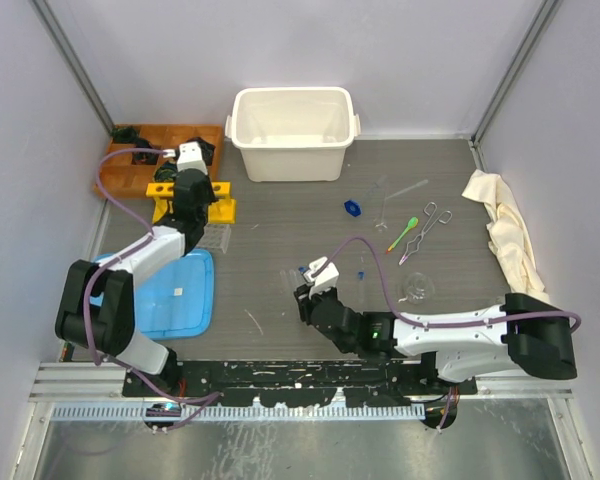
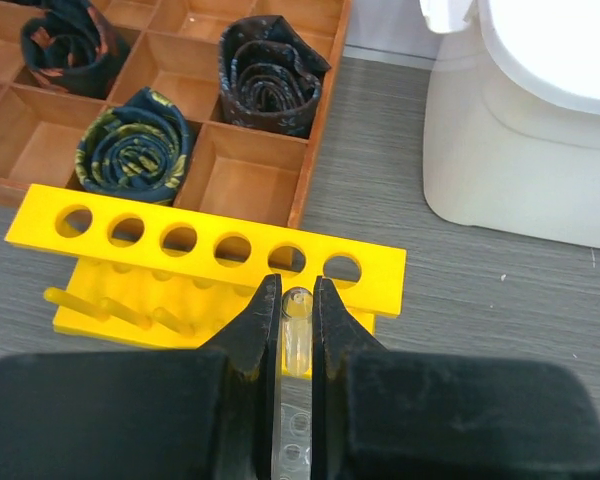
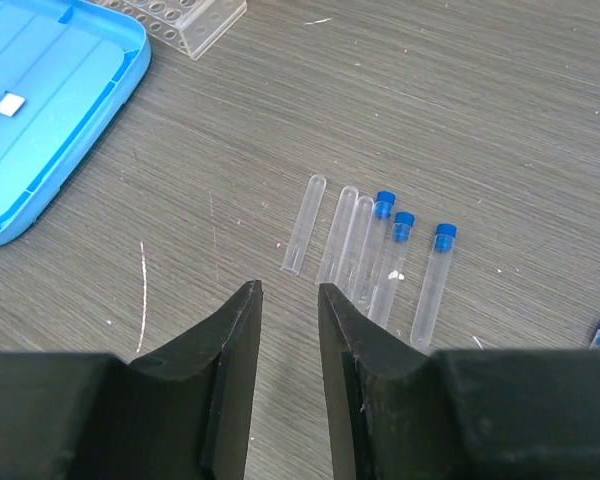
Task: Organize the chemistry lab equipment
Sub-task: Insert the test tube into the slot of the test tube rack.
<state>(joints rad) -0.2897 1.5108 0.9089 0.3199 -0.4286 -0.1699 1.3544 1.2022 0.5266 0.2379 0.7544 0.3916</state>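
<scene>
The held tube is upright but short of the rack's end by the white tub (image 1: 223, 211) (image 2: 363, 319). My left gripper shifts there next, lowers the tube and releases it.
My left gripper (image 2: 297, 300) is shut on a small clear glass tube (image 2: 298, 335) and holds it just above the near edge of the yellow holed tube rack (image 2: 210, 245). In the top view this gripper (image 1: 191, 203) is over the rack (image 1: 220, 210) at the back left. My right gripper (image 3: 290, 295) is open and empty, low over the table. Just ahead of it lie several clear tubes: some uncapped (image 3: 304, 225), some with blue caps (image 3: 435, 280). The forceps (image 1: 425, 230), green spoon (image 1: 404, 232), flask (image 1: 416, 288) and a blue cap (image 1: 353, 208) lie at the right.
A white tub (image 1: 293, 130) stands at the back middle. An orange tray (image 2: 230, 175) of rolled dark items sits behind the rack. A blue lid (image 1: 170, 290) lies at the near left, a clear plastic rack (image 3: 185, 20) beside it. A cream cloth (image 1: 500, 215) lies far right.
</scene>
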